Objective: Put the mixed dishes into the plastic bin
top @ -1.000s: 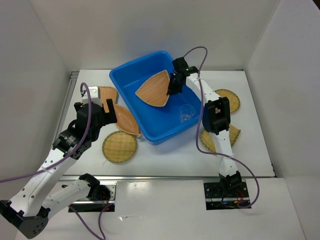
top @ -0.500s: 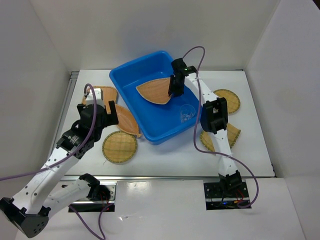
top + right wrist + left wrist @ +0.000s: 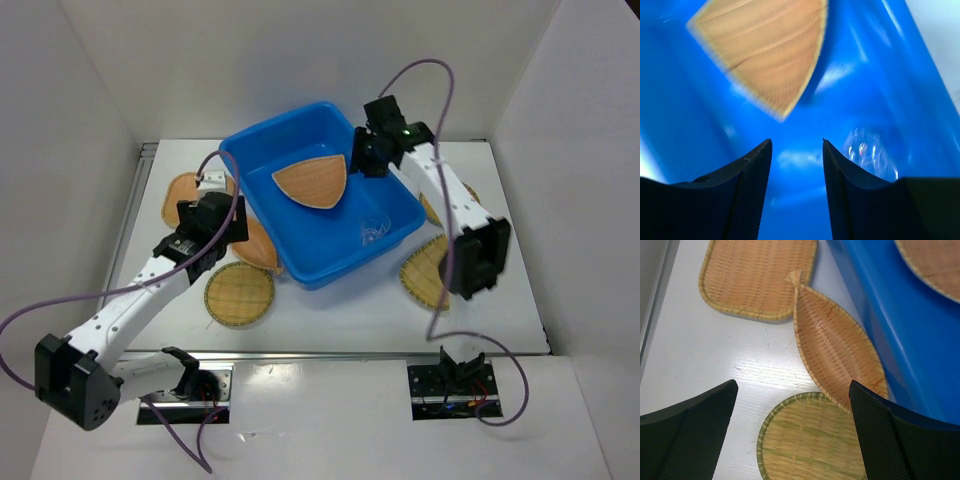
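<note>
My left gripper lowers leftward in the top view onto the oblong tray's open near corner next, since the leaf tray's stem crowds the oblong tray's bin side.
The blue plastic bin [image 3: 305, 238] stands mid-table. Inside it lie a fan-shaped woven tray [image 3: 313, 180] and a small clear cup [image 3: 372, 232]. My right gripper [image 3: 362, 160] hangs open over the bin's far right rim with nothing between its fingers; its wrist view looks down on the fan tray [image 3: 765, 50] and the cup [image 3: 870, 152]. My left gripper [image 3: 215, 225] is wide open above the table left of the bin, over a leaf-shaped tray [image 3: 835, 347], a round tray [image 3: 812, 440] and a rounded oblong tray [image 3: 760, 277].
Two more woven trays lie right of the bin: one [image 3: 428, 272] near the front, one [image 3: 437, 207] mostly hidden behind the right arm. White walls close in the table on three sides. The bin wall [image 3: 900, 330] runs beside the leaf tray.
My right gripper opened and let the fan tray drop flat into the bin, then drew back toward the far right rim. The left arm reached further out over the trays.
</note>
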Motion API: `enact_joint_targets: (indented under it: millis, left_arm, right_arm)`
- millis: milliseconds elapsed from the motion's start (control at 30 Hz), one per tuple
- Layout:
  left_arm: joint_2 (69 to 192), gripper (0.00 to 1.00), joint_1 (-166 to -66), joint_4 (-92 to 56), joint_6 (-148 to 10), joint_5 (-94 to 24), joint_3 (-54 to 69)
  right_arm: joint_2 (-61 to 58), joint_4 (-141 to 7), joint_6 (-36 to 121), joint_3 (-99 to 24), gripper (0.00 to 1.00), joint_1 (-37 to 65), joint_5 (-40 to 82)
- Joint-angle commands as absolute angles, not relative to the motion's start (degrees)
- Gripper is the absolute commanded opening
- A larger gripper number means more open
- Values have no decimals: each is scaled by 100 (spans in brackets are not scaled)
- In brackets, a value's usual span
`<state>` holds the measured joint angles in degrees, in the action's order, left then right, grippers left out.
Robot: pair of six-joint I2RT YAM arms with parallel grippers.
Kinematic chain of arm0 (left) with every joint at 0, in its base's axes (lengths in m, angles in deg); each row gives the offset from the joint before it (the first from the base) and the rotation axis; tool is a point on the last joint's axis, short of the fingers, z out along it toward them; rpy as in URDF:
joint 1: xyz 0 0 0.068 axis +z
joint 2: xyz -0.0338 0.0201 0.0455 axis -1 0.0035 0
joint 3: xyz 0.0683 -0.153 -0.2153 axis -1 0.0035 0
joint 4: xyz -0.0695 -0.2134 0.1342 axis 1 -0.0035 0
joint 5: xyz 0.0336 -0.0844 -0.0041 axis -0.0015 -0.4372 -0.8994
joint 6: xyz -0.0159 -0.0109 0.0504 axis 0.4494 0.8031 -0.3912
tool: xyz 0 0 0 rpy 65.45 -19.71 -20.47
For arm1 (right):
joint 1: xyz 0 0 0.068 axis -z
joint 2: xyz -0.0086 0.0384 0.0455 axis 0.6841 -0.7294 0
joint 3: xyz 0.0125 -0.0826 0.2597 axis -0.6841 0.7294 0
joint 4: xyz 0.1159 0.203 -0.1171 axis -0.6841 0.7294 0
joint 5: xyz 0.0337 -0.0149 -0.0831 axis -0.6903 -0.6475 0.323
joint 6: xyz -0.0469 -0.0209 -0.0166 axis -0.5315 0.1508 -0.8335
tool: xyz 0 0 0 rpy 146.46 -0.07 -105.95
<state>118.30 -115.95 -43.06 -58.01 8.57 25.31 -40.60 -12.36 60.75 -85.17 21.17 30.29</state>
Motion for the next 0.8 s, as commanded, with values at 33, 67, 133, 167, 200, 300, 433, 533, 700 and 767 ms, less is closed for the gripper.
enact_joint_targets:
  millis: [33,67,133,167,200,300,433,533,700,767]
  left_arm:
    - [12441,99,-11144,-3878,-5640,829,2023]
    - [12582,99,-11064,-3817,-5562,680,1935]
    - [12985,99,-10740,-3764,-5491,504,1646]
    - [13118,99,-10581,-3763,-5369,390,1514]
    - [13242,99,-10406,-3763,-5307,145,1373]
    - [13655,99,-9475,-3763,-4922,-731,978]
    - [14051,99,-8033,-3431,-4305,-2059,1089]
    - [14122,96,-7460,-3167,-3964,-2344,1318]
    - [14122,95,-6941,-2639,-3338,-2599,2126]
    - [14183,94,-6941,-2393,-3154,-2600,2180]
  right_arm:
    - [-1759,-2514,6193,-6708,51,1917,2495]
    - [-1589,-2515,6193,-6478,51,1917,2432]
    - [-1116,-2515,6193,-5889,51,1856,2431]
    - [-947,-2515,6132,-5696,51,1803,2362]
    - [-772,-2567,6131,-5276,51,1803,2361]
    - [-130,-2620,6184,-4668,52,1803,2361]
    - [319,-2489,6184,-4463,52,1803,2299]
    - [583,-2384,6184,-4358,52,1803,2299]
    - [759,-2278,6184,-4174,53,1803,2299]
    - [759,-2278,6184,-4173,53,1803,2247]
